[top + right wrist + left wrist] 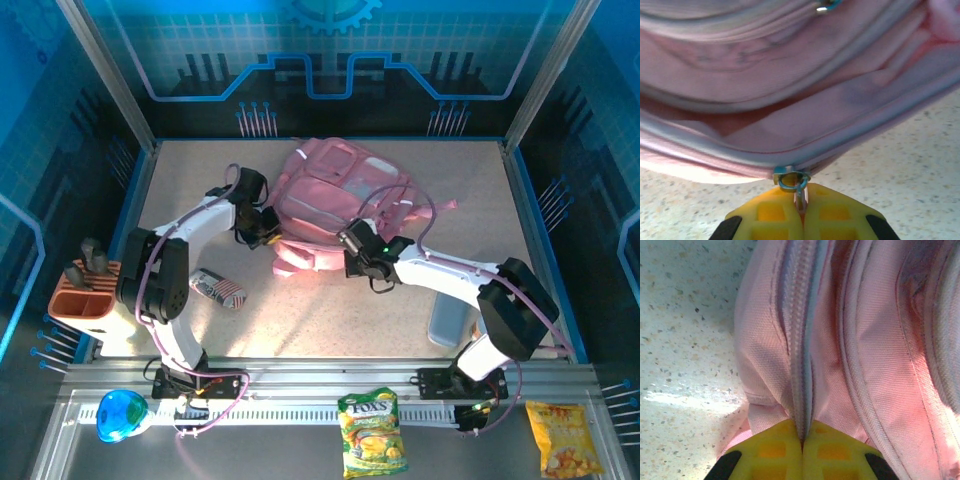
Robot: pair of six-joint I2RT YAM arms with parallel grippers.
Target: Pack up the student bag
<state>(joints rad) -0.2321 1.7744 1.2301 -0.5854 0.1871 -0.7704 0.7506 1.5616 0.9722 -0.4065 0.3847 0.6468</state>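
Next, my right gripper draws the metal pull outward along the zipper seam and releases there, as the seam runs on outward of it toward the bag's strap side.
The pink student bag lies at the middle of the table, its straps trailing toward the arms. At its left side my left gripper is shut; in the left wrist view the yellow fingers pinch the bag's grey zipper seam between them. At the bag's near edge my right gripper is shut as well. In the right wrist view it clamps the metal zipper pull, which hangs from a blue ring on the slider. Above it the bag's pink outer fabric lies in a fold.
A striped pouch lies near the left arm. An orange holder stands at the left edge. A grey-blue item sits beside the right arm. On the front rail lie a blue object, a green sweets packet and a yellow snack bag.
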